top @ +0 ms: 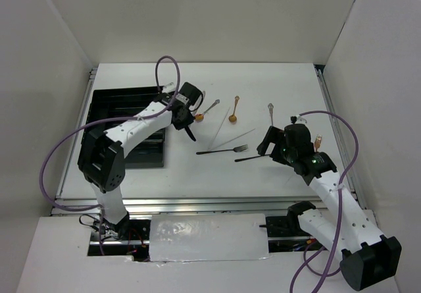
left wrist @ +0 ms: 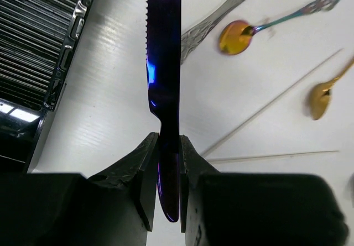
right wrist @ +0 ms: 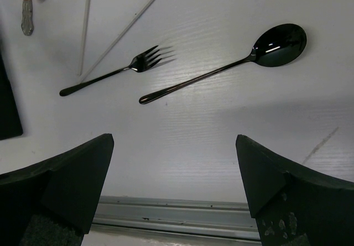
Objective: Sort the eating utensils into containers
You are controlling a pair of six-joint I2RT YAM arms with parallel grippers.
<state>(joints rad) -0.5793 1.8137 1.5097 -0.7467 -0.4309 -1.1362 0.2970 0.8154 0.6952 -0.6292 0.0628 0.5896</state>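
I will swing and turn my left gripper over the black tray's ribbed part (left wrist: 32,38), lower it and let go, since the dark blue knife (left wrist: 164,63) hangs crosswise to the long containers.
My left gripper (left wrist: 168,146) is shut on the handle of a dark blue knife (left wrist: 164,63), which it holds above the table just right of the black tray (left wrist: 38,52) with its long containers. From above, the left gripper (top: 187,112) hangs beside the tray (top: 118,105). Two gold-bowled spoons (left wrist: 235,37) (left wrist: 321,99), a silver handle (left wrist: 213,22) and silver chopsticks (left wrist: 276,99) lie nearby. My right gripper (right wrist: 174,163) is open and holds nothing, short of the black fork (right wrist: 116,72) and black spoon (right wrist: 232,63).
A small silver fork (top: 270,112) lies behind the right gripper (top: 273,145), and another small utensil (top: 318,140) sits by the right wall. A metal rail (right wrist: 177,213) runs along the table's near edge. White walls close in the table.
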